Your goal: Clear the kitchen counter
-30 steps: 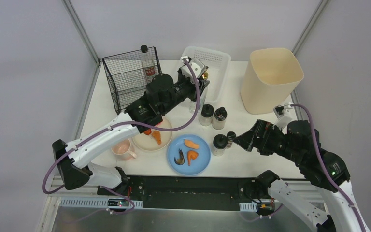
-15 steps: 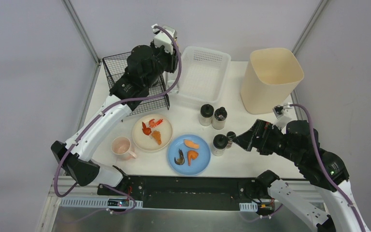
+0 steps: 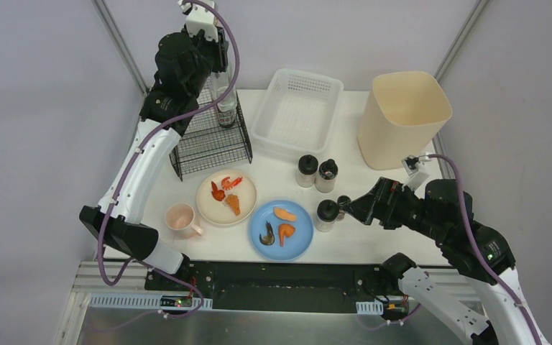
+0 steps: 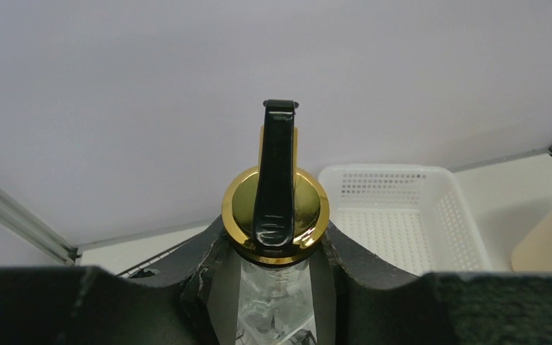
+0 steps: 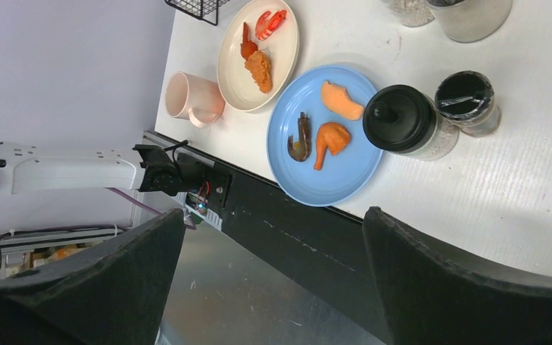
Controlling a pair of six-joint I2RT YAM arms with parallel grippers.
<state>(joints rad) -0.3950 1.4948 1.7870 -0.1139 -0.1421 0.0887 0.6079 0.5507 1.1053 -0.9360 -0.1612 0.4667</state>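
Observation:
I will move my left gripper left in the top view, then lower and release into empty basket space beside the red-labelled bottle [image 3: 224, 108].
My left gripper [image 4: 275, 248] is shut on the neck of a clear glass bottle [image 4: 275, 302] with a gold cap and black pourer. In the top view the left gripper [image 3: 213, 59] is raised above the black wire basket [image 3: 203, 142] at the back left, with the held bottle showing below it. A red-labelled bottle [image 3: 224, 108] stands in that basket. My right gripper [image 3: 352, 208] hangs open and empty at the front right of the kitchen counter [image 3: 381, 241], just right of a black-capped jar [image 3: 325, 213]. In the right wrist view the right gripper [image 5: 273, 280] frames the counter's front edge.
A blue plate [image 3: 298, 248] and a cream plate [image 3: 208, 205] hold food pieces, with a pink mug [image 3: 182, 219] to their left. Two jars [image 3: 307, 171] [image 3: 326, 175] and a small bottle [image 3: 343, 205] stand mid-counter. A white basket [image 3: 298, 111] and cream bin [image 3: 402, 115] stand behind.
My left arm has swung the gold-capped bottle from beside the white basket leftward and upward to above the wire basket. The right arm has barely shifted.

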